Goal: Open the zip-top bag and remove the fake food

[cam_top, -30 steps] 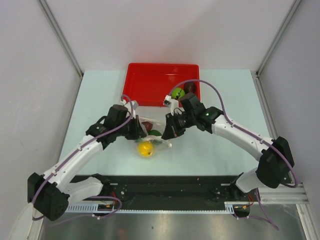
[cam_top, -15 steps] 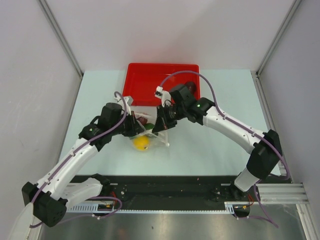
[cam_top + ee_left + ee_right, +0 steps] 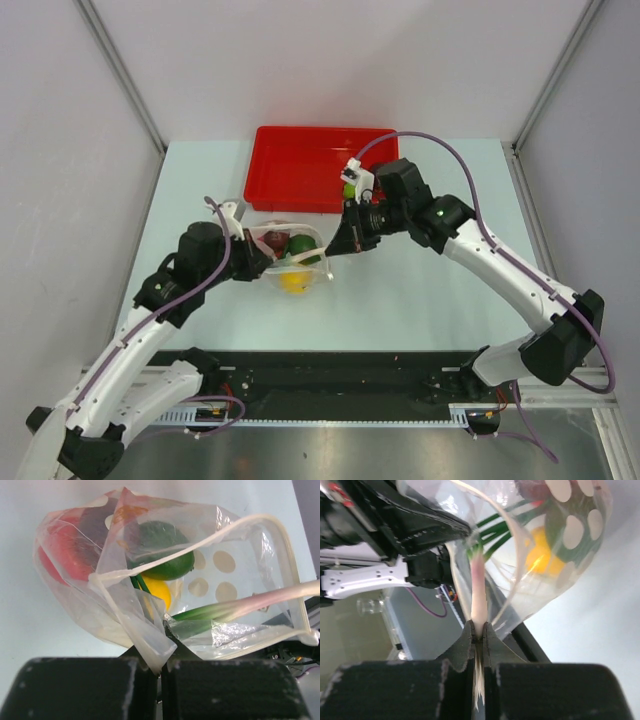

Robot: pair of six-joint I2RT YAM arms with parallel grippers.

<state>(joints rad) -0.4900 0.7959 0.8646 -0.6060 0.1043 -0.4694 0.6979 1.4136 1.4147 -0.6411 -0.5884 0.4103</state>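
Observation:
My right gripper lifts the green onion (image 3: 479,595) from the bag next, then moves outward, lowers and releases it there.
The clear zip-top bag (image 3: 292,258) hangs between both grippers, its mouth spread open (image 3: 240,570). My left gripper (image 3: 162,652) is shut on a corner of the bag's edge. My right gripper (image 3: 479,632) is shut on the white stalk of the green onion (image 3: 479,595), which reaches out of the bag mouth. Inside the bag are a red ball (image 3: 65,555), a dark green piece (image 3: 162,552) and a yellow ball (image 3: 540,555). In the top view the left gripper (image 3: 256,262) is at the bag's left and the right gripper (image 3: 338,243) at its right.
A red tray (image 3: 300,165) stands just behind the bag at the table's back. A green ball (image 3: 348,190) peeks out at the tray's front right, mostly hidden by the right arm. White walls close in both sides.
The left gripper has moved up and the right gripper has moved up with the onion stalk. The bag mouth is spread wider between them.

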